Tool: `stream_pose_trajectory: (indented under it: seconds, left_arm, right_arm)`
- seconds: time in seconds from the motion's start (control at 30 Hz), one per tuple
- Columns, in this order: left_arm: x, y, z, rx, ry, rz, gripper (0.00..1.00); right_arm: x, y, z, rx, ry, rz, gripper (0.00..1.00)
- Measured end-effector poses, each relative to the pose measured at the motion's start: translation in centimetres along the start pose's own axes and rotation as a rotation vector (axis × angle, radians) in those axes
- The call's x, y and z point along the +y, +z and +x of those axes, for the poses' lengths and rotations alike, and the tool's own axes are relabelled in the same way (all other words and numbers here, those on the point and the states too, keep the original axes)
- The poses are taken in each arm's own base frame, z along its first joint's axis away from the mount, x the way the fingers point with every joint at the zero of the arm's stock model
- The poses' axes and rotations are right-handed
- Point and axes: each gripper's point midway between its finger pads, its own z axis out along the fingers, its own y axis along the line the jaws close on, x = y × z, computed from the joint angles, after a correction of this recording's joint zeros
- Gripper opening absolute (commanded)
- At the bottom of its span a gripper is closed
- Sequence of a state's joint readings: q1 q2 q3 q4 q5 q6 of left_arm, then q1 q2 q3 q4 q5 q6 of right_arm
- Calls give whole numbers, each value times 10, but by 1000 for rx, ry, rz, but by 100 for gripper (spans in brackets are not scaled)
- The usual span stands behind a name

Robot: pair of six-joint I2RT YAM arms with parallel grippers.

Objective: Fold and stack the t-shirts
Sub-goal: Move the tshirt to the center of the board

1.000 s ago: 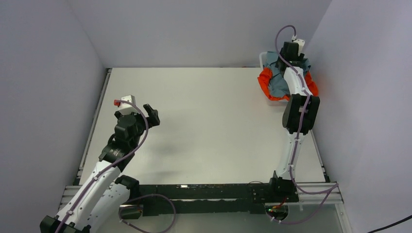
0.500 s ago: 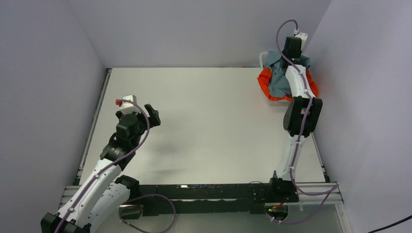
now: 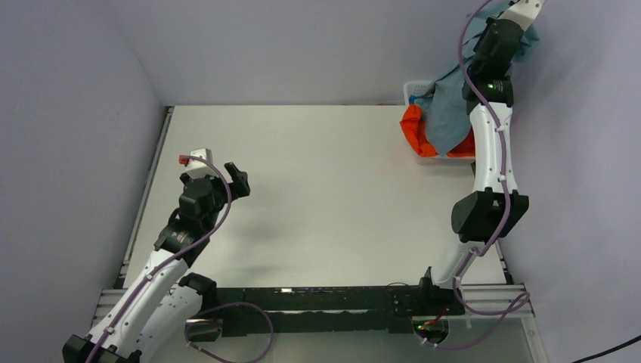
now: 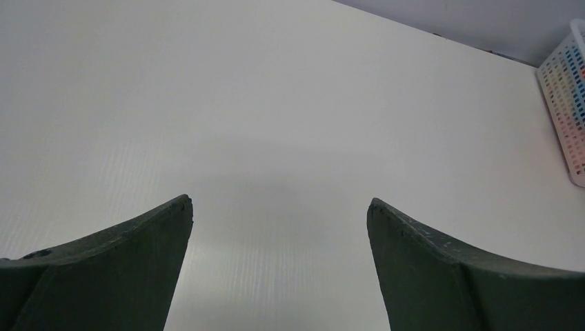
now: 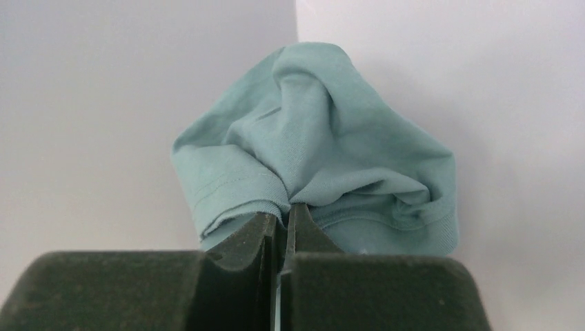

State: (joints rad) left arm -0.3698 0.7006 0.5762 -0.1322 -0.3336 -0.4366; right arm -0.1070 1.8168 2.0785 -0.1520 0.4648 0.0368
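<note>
My right gripper should move back, down and left in the top view, to release the blue-grey t-shirt [image 3: 451,106] on the bare tabletop beside the basket.
My right gripper [image 5: 287,210] is shut on a bunched fold of the blue-grey t-shirt [image 5: 324,152]. In the top view that gripper [image 3: 527,15] is raised high at the back right, and the blue-grey t-shirt [image 3: 451,106] hangs from it down into the white basket [image 3: 412,91]. The orange t-shirt [image 3: 414,127] lies in the basket, spilling over its left rim. My left gripper [image 3: 239,178] hovers over the left part of the table, open, with nothing between its fingers [image 4: 141,241].
The white table [image 3: 325,189] spreads between the two arms. Grey walls close in at the left, back and right, and the raised right arm [image 3: 491,136] stands near the right wall. The basket's mesh corner [image 4: 567,103] shows at the right edge of the left wrist view.
The right gripper closed on the blue-grey t-shirt in the basket and rose high, pulling the shirt up with it. The left arm has not moved.
</note>
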Motion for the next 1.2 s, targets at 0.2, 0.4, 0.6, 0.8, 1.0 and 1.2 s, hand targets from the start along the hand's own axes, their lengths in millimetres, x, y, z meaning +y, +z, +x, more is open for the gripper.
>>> stream_pose_trajectory:
  seconds: [0.2, 0.4, 0.6, 0.8, 1.0, 1.2]
  left_arm:
    - [-3, -2, -1, -2, -8, 17, 99]
    - [-7, -4, -7, -8, 1, 32, 99]
    - [-21, -8, -28, -40, -16, 85, 99]
    - [-27, -15, -38, -38, -32, 106, 99]
    - [-22, -28, -33, -18, -73, 94, 99]
    - [-12, -31, -21, 26, -102, 45, 99]
  right_arm:
    - [26, -25, -51, -67, 89, -171, 0]
    - [114, -110, -83, -36, 73, -438, 0]
    - [195, -250, -88, 28, 69, -798, 0]
    - [205, -302, -87, 84, 131, -922, 0]
    - [245, -363, -22, 256, 138, -1045, 0]
    - [236, -371, 93, 466, 109, -928, 0]
